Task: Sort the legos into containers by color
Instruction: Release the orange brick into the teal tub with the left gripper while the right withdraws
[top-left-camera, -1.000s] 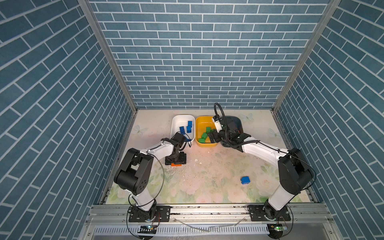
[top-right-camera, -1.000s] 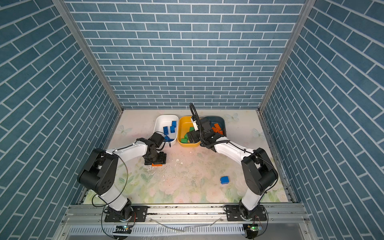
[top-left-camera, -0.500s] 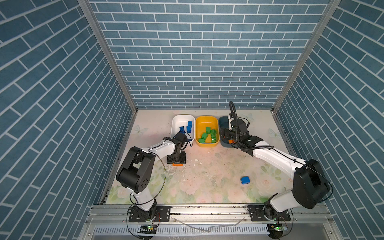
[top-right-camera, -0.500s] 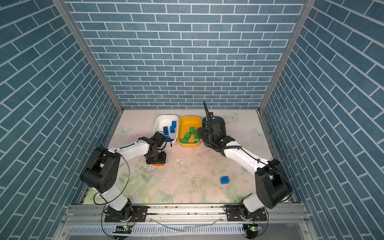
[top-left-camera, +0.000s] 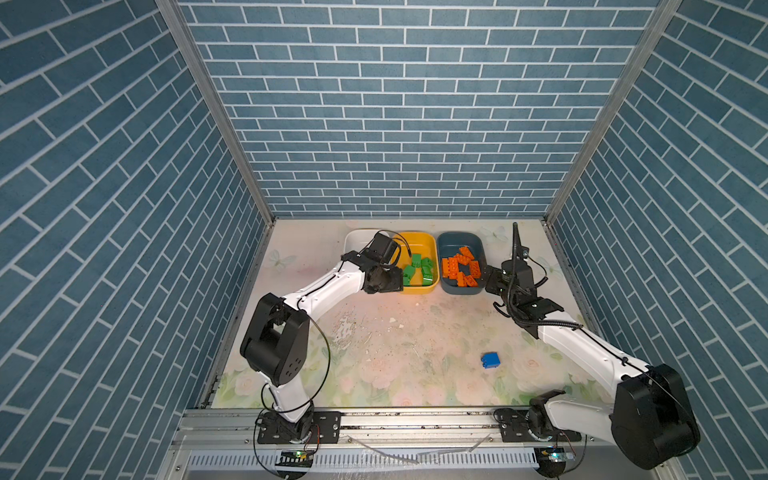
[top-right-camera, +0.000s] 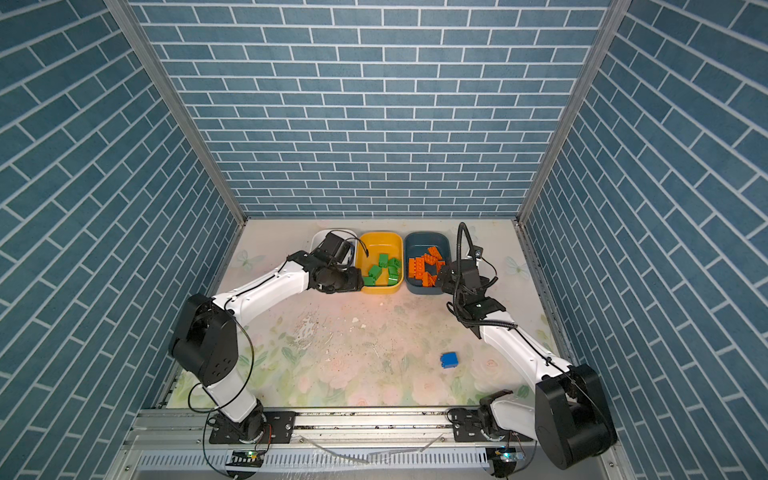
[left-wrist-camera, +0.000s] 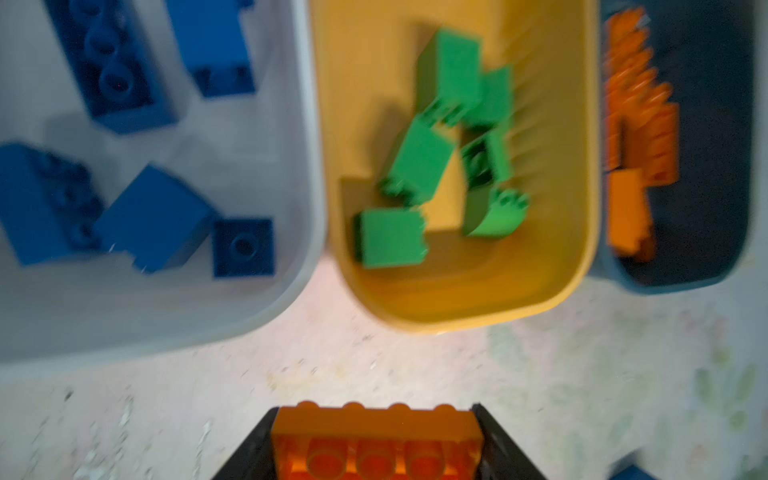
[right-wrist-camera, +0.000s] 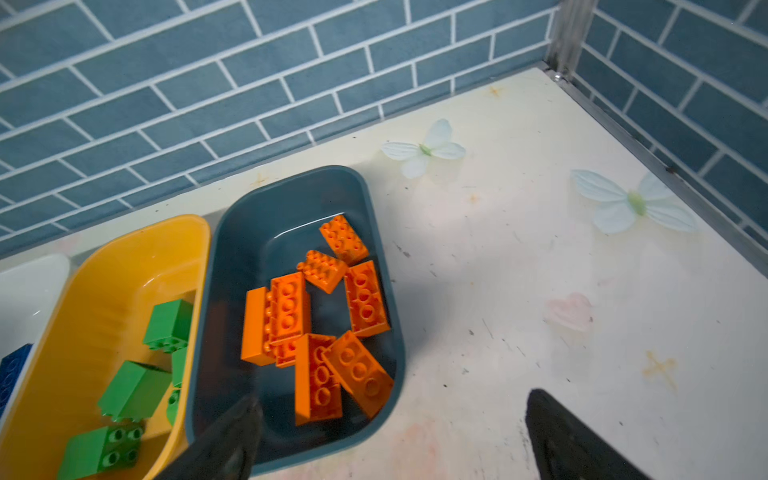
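My left gripper is holding the lego and needs to move outward across the yellow tub until it is above the teal one, then release the lego, because the teal tub (top-left-camera: 457, 239) (left-wrist-camera: 694, 152) holds the orange legos.
My left gripper (left-wrist-camera: 374, 419) is shut on an orange lego (left-wrist-camera: 376, 444), held over the table just short of the yellow tub (left-wrist-camera: 457, 307); in a top view it (top-left-camera: 386, 281) sits at that tub's near left corner. The white tub (left-wrist-camera: 299, 257) holds blue legos (left-wrist-camera: 153, 224), the yellow tub (top-left-camera: 415, 237) green ones (top-left-camera: 419, 270), and the teal tub (top-left-camera: 457, 239) orange ones (right-wrist-camera: 320, 332). My right gripper (right-wrist-camera: 390, 440) is open and empty at the teal tub's near right corner (top-left-camera: 488, 279). One blue lego (top-left-camera: 490, 360) lies alone on the table, near right.
The three tubs stand side by side against the back wall; my left arm (top-left-camera: 328, 286) covers much of the white one in both top views. Blue brick walls close in three sides. Butterfly decals (right-wrist-camera: 424, 147) mark the table's back right corner.
My left gripper has lifted the orange lego off the table and carried it back toward the tubs. My right gripper has swung right, from over the yellow tub to the teal tub's near corner.
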